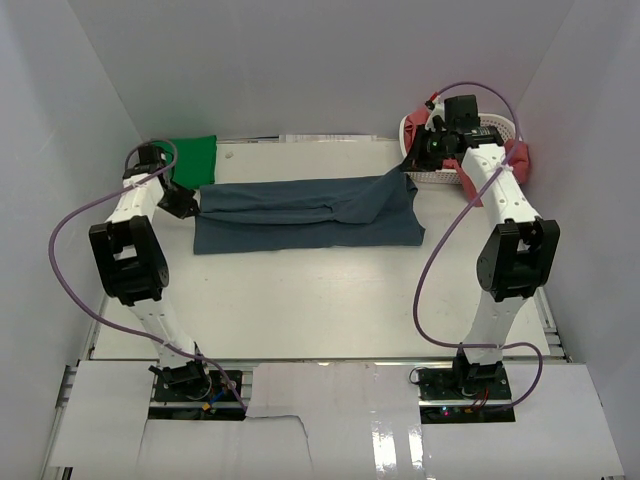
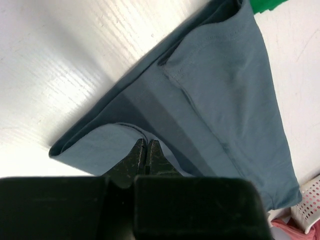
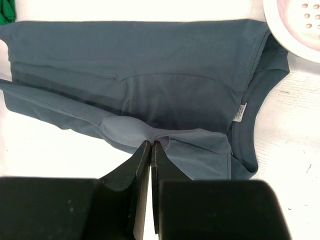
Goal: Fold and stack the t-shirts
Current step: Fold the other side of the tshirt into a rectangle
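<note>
Next, my left gripper moves outward and down to the folded far flap's edge (image 1: 209, 207) (image 2: 168, 71) and releases the cloth, as the pinched fold still stops short.
The slate blue t-shirt (image 1: 310, 212) lies stretched left to right across the table, partly folded lengthwise. My left gripper (image 1: 190, 203) is shut on its left end; in the left wrist view the closed fingertips (image 2: 146, 142) pinch a raised fold of the blue cloth (image 2: 225, 100). My right gripper (image 1: 412, 165) is shut on the right end, near the collar, where the cloth rises off the table. In the right wrist view it (image 3: 151, 143) grips a bunched edge of the shirt (image 3: 175, 65). A bright green t-shirt (image 1: 192, 155) lies folded at the back left.
A white perforated basket (image 1: 440, 175) stands at the back right with salmon red cloth (image 1: 520, 160) hanging over its rim. Its edge shows in the wrist views (image 3: 295, 25) (image 2: 310, 205). White walls enclose the table on three sides.
</note>
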Motion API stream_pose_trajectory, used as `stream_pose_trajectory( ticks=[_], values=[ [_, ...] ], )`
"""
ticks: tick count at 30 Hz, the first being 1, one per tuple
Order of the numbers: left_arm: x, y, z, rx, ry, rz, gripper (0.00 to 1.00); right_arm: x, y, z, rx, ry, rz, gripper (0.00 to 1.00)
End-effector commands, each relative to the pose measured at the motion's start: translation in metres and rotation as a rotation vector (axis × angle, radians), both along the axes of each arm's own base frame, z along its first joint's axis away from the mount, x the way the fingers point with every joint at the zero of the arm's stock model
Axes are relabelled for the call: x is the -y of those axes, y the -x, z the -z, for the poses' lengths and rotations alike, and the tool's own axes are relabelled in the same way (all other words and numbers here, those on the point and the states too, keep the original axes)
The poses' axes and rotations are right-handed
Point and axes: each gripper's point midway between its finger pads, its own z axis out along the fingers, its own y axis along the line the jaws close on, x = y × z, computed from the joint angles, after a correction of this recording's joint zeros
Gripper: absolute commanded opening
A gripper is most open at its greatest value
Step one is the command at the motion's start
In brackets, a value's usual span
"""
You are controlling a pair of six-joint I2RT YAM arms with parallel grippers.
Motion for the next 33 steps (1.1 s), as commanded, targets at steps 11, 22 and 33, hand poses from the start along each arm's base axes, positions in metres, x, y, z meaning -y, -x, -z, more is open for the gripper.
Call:
stream_pose_trajectory(
  ticks=[11, 22, 33],
  values=[
    [-0.003, -0.034, -0.007, 0.045, -0.030, -0.010, 0.00, 0.003, -0.038, 0.007, 0.040, -0.009, 0.003, 0.08],
    [-0.003, -0.042, -0.002, 0.037, -0.018, -0.024, 0.00, 0.002, -0.063, 0.007, 0.043, -0.038, 0.000, 0.08],
    [-0.003, -0.048, 0.014, 0.010, -0.007, -0.034, 0.00, -0.002, -0.081, 0.023, 0.053, -0.056, -0.004, 0.08]
  ],
)
